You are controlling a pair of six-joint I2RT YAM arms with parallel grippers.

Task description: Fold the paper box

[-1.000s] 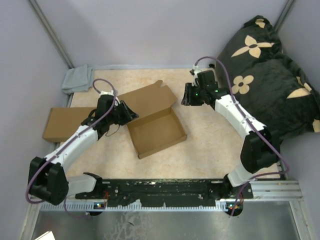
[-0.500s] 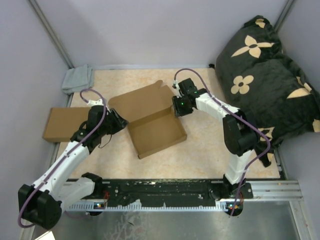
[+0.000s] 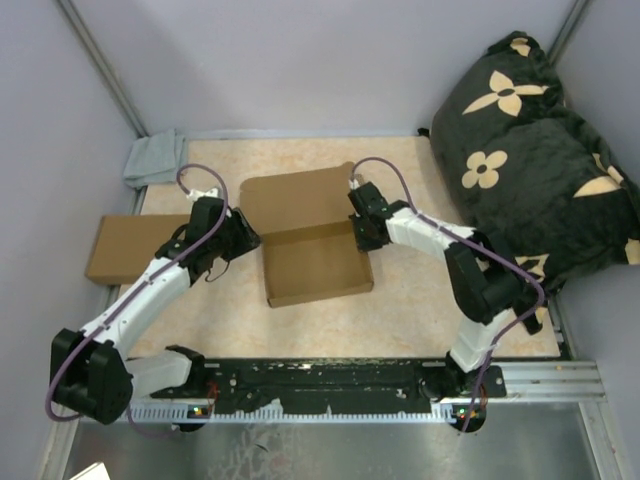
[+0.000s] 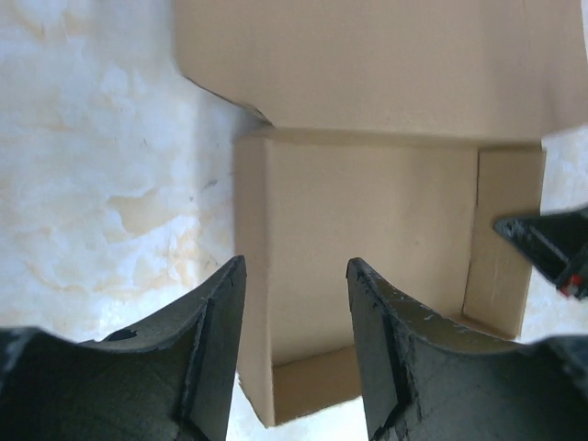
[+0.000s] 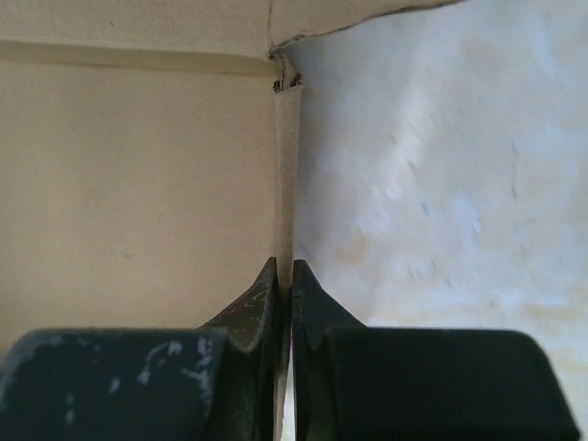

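Note:
My left gripper will next move outward and put its fingers on both sides of the lid's cloth-side edge (image 3: 241, 203) (image 4: 176, 32), which is outward of the gripper, because the lid lies open.
The paper box (image 3: 315, 265) is a shallow brown tray in the middle of the table, with its lid (image 3: 295, 200) lying open toward the back. My right gripper (image 3: 358, 235) is at the tray's right wall. In the right wrist view this gripper (image 5: 283, 266) is shut on that thin upright wall (image 5: 287, 165). My left gripper (image 3: 250, 240) hovers at the tray's left side. Its jaws (image 4: 296, 266) are open, and the tray's left wall (image 4: 253, 276) shows between them with nothing gripped. The right gripper's tip (image 4: 551, 253) shows across the tray.
A second flat brown cardboard (image 3: 130, 245) lies at the left edge, behind the left arm. A grey cloth (image 3: 155, 158) sits in the back left corner. A black flowered pillow (image 3: 540, 150) fills the right side. The arms' mounting rail (image 3: 330, 380) runs along the near edge.
The right arm swung in from the back right to the tray's right wall and shut on it. The left gripper opened wider. The box turned squarer to the table.

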